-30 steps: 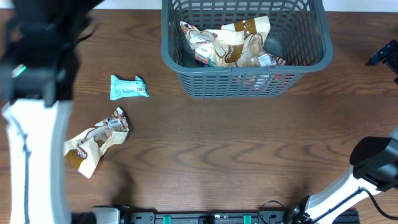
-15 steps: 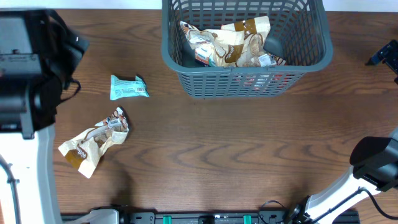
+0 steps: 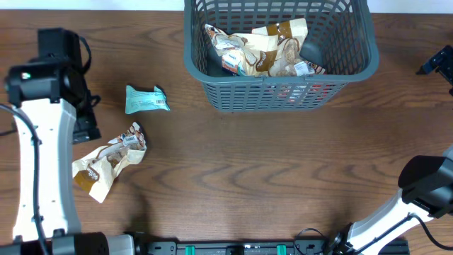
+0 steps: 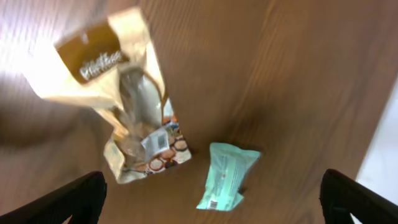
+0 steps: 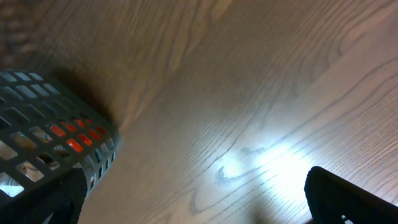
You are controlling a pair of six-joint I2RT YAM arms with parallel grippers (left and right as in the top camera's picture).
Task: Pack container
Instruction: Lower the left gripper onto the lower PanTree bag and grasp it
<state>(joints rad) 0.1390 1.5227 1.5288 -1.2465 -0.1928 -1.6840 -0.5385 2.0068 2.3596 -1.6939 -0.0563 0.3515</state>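
Observation:
I should lower my left gripper and draw it back onto the snack bag's middle [image 3: 111, 160] [image 4: 132, 102], because the bag is below it and nearer the black front bar.
The container [image 3: 279, 103], a dark grey slotted basket, stands at the back of the table and holds several snack packets [image 3: 262, 49]. Its corner shows in the right wrist view [image 5: 50, 143]. A teal packet [image 3: 146, 100] and a beige and brown snack bag [image 3: 106, 161] lie on the table to its left. My left gripper [image 3: 83, 122] hovers just left of them, open and empty. In the left wrist view the fingers [image 4: 211, 190] spread wide above the teal packet [image 4: 227, 177] and the bag [image 4: 124, 106]. My right gripper [image 3: 439, 64] is open and empty over bare wood [image 5: 193, 193], right of the container.
The table is dark brown wood [image 3: 269, 177]. The right arm's base [image 3: 425, 184] stands at the front right. A black rail [image 3: 233, 248] runs along the front edge.
My left arm has swung down and away from the camera to sit beside the two loose packets. The packets, the container and the right arm have not moved.

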